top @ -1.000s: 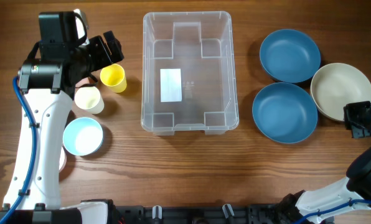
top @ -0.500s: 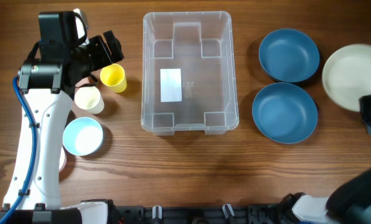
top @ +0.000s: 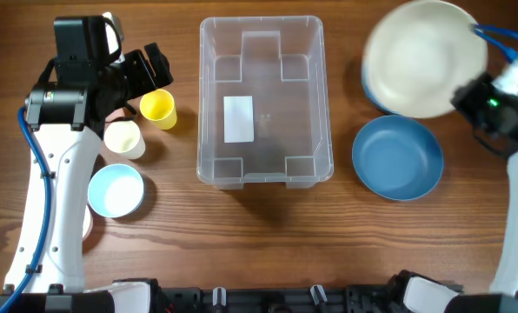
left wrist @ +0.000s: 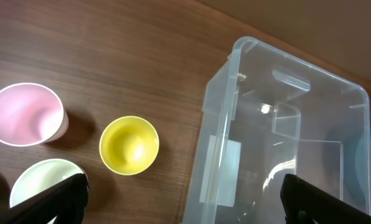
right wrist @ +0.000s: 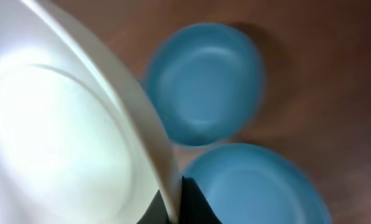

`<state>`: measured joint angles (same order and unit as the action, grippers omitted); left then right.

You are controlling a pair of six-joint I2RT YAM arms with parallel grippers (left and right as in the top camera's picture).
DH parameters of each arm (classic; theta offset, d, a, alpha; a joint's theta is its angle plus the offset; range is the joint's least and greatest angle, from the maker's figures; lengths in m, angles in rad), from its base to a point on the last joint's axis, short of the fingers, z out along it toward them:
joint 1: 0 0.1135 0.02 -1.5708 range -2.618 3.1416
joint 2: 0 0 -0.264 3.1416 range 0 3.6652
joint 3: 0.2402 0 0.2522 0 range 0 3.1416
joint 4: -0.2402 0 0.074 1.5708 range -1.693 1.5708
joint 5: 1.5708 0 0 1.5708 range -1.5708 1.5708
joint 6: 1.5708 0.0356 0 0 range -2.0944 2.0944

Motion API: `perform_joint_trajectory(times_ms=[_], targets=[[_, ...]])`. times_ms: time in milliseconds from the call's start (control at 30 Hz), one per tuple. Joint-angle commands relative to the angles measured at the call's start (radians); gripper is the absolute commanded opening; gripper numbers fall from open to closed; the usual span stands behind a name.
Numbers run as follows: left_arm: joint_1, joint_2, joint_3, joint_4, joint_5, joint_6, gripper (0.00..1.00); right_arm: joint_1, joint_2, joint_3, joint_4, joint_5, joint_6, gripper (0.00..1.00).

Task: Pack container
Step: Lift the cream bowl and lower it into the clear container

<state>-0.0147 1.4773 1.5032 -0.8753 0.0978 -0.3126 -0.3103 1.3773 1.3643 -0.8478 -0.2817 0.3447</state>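
Observation:
I will next move my right gripper to the left in the overhead view, over the clear container (top: 263,106). Then I will lower the cream bowl inside, because the container's bottom is empty.
The clear container (top: 262,100) with a white label stands mid-table; it also shows in the left wrist view (left wrist: 285,143). My right gripper (top: 472,96) is shut on the rim of a cream bowl (top: 426,57) and holds it in the air over the far blue bowl, right of the container. In the right wrist view the cream bowl (right wrist: 61,137) fills the left side, pinched between my fingers (right wrist: 176,202). My left gripper (top: 155,69) is open and empty above the yellow cup (top: 158,108), its fingertips at the bottom corners of the left wrist view (left wrist: 179,202).
A blue bowl (top: 398,156) sits right of the container; another blue bowl (right wrist: 204,81) is mostly hidden under the cream bowl. Left of the container stand a yellow cup (left wrist: 129,144), a cream cup (top: 124,138), a pink cup (left wrist: 23,114) and a light blue bowl (top: 116,189).
My right gripper has lifted the cream bowl off the table at the far right and carried it up and left, over the far blue bowl. The left arm has not moved.

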Motion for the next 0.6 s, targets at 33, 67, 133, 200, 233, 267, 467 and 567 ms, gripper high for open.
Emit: perform_joint_trajectory(times_ms=[33,67,133,200,233,267,467,567], targets=[[0.061,-0.013,0.022,-0.04,-0.096,-0.064,1.0,0.23,0.065,0.181,-0.101,0.13,-0.136,0.04],[0.089,-0.014,0.022,-0.056,-0.095,-0.076,1.0,0.277,0.092,0.219,-0.121,0.154,-0.138,0.04],[0.126,-0.014,0.022,-0.076,-0.091,-0.089,1.0,0.369,0.179,0.32,-0.156,0.166,-0.152,0.04],[0.132,-0.014,0.022,-0.077,-0.092,-0.088,1.0,0.421,0.245,0.388,-0.172,0.169,-0.161,0.04],[0.132,-0.014,0.022,-0.077,-0.092,-0.088,1.0,0.446,0.283,0.428,-0.185,0.175,-0.162,0.04],[0.132,-0.014,0.022,-0.076,-0.091,-0.089,1.0,0.476,0.335,0.482,-0.198,0.185,-0.166,0.04],[0.131,-0.014,0.022,-0.077,-0.091,-0.089,1.0,0.592,0.592,0.665,-0.179,0.215,-0.18,0.04],[0.131,-0.014,0.022,-0.077,-0.091,-0.089,1.0,0.623,0.696,0.665,-0.125,0.215,-0.158,0.04]])
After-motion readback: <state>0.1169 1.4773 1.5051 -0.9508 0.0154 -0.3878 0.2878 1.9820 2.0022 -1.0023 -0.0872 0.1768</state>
